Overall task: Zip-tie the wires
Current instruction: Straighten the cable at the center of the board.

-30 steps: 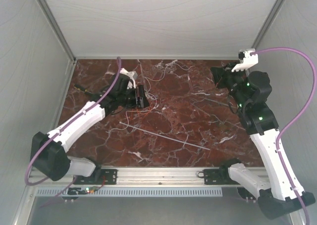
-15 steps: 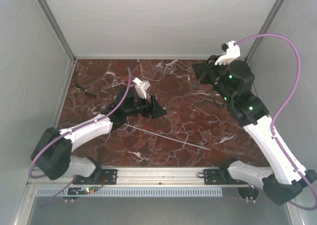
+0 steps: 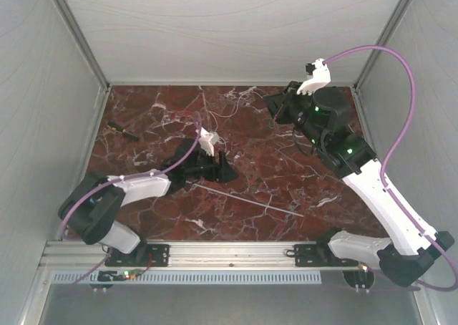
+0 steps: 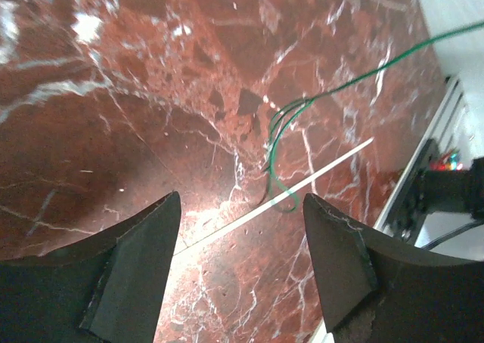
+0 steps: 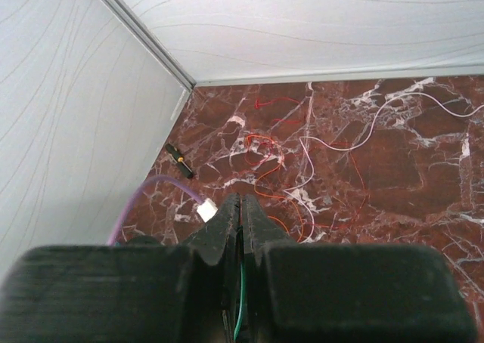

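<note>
I will next move my left gripper toward the right in the top view and close it around the end of the thin green wire's loop.
The zip tie (image 3: 250, 200) lies flat as a pale straight strip near the table's middle front. My left gripper (image 3: 225, 169) is open and hovers low just behind its left part; in the left wrist view the zip tie (image 4: 333, 162) crosses between the open fingers of the gripper (image 4: 240, 199). A thin green wire (image 4: 363, 75) runs in from the upper right and loops over the strip. My right gripper (image 3: 274, 109) is raised at the back, and in its wrist view it (image 5: 240, 197) is shut on that green wire (image 5: 239, 313). Red-orange wires (image 5: 265, 154) and white wires (image 5: 318, 150) curl loosely at the back.
A small black tool with a yellow band (image 3: 122, 130) lies near the left wall, also in the right wrist view (image 5: 180, 160). White walls enclose the table on three sides. A metal rail (image 3: 229, 252) runs along the near edge.
My left gripper has moved right and toward the front, ending over the zip tie. My right gripper has swung left from the back right corner toward the back middle.
</note>
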{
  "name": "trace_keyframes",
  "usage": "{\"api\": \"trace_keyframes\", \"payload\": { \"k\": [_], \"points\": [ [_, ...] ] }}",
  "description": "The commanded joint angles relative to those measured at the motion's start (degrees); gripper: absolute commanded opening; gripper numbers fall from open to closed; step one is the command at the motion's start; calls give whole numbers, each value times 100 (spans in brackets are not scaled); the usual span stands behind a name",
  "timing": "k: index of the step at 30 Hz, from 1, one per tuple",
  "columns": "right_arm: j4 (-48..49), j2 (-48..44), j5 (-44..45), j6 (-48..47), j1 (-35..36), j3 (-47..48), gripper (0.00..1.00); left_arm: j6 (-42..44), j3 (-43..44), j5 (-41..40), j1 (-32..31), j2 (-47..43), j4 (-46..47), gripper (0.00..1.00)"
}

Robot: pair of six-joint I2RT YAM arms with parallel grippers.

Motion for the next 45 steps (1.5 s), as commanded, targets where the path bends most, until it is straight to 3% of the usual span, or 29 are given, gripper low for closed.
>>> {"api": "trace_keyframes", "payload": {
  "k": [1,14,31,34,40,45],
  "points": [
    [-118,81,215,71,60,167,0,517,411,-65,-382,428,478,67],
    [-466,91,716,-139,68,237,0,-45,1182,512,-564,1751,1190,63],
    [-700,231,1161,-476,53,476,0,-248,1357,770,-899,2397,1427,54],
    [-737,206,1199,-517,52,467,0,-271,1479,677,-933,2504,1325,44],
    [-830,122,1361,-663,-44,454,0,-349,1572,622,-934,2505,1130,0],
    [-1102,59,1574,-890,-468,495,0,-410,1468,293,-871,1997,619,0]
  ]
}}
